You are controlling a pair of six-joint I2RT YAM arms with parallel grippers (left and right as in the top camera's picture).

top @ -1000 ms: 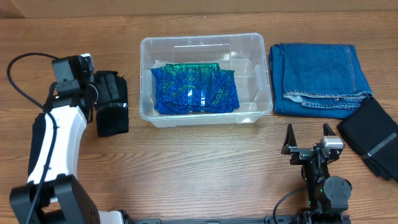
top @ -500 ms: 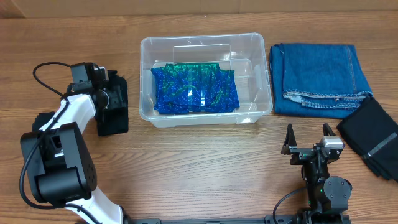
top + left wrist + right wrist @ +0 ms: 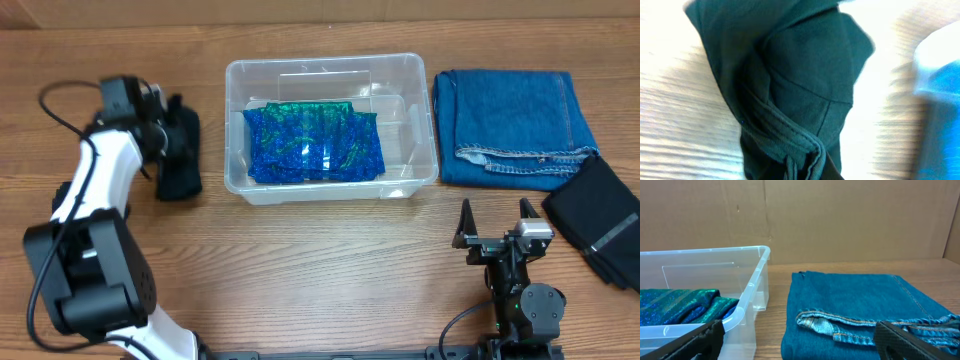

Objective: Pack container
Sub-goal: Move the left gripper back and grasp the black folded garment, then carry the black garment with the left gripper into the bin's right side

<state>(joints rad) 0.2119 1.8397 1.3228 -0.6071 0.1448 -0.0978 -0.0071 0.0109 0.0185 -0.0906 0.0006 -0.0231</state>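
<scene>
Next, the left gripper lifts the dark garment, carries it across the blue-green cloth and lowers it into the container's jeans-side end, which lies bare.
The clear container stands mid-table with a shiny blue-green cloth lying inside. To its left, my left gripper is shut on a dark folded garment, now bunched and narrow. That dark garment fills the left wrist view, its folds gathered at the bottom edge where my fingers are hidden. My right gripper stands open near the front edge, holding nothing. In the right wrist view the container is ahead on the left, and the right gripper is wide open.
Folded blue jeans lie right of the container, seen as jeans straight ahead of the right wrist. A black garment lies at the far right edge. A cardboard wall backs the table.
My left gripper has shut on the dark garment. The garment has drawn up from a flat square into a narrower bunch and shifted slightly left. The right arm has not moved.
</scene>
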